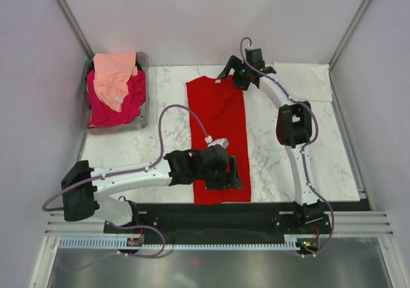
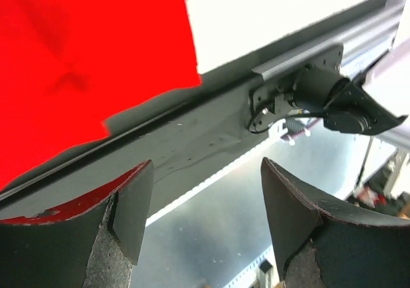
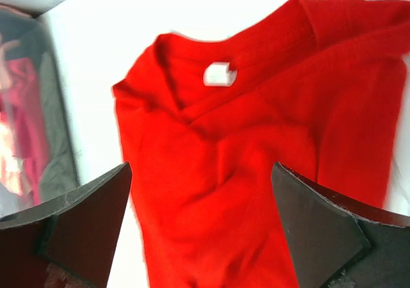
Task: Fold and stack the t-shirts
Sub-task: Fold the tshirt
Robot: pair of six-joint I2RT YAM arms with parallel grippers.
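Note:
The red hem's corner (image 1: pixel 248 197) on the side of the cream-white t-shirt lies uncovered, below and back from my right gripper. My right gripper will move back and down onto it next.
A bright red t-shirt (image 1: pixel 216 128) lies on the marble table as a long narrow strip, collar at the far end. Its white neck tag (image 3: pixel 220 74) shows in the right wrist view. My right gripper (image 1: pixel 232 74) hovers open over the far right corner by the collar, red cloth (image 3: pixel 243 173) below its jaws and nothing between them (image 3: pixel 200 166). My left gripper (image 1: pixel 229 175) is over the shirt's near end, open and empty (image 2: pixel 205 166), and its camera looks past the red hem (image 2: pixel 83 64) to the table's front rail. A cream-white t-shirt (image 1: pixel 305 81) lies folded at the back right.
A grey bin (image 1: pixel 145 112) at the back left holds a magenta-pink t-shirt (image 1: pixel 122 105) with a peach one (image 1: pixel 115 73) on top. The black front rail (image 2: pixel 192 141) and the right arm's base (image 2: pixel 333 102) run along the near edge. White walls enclose the table.

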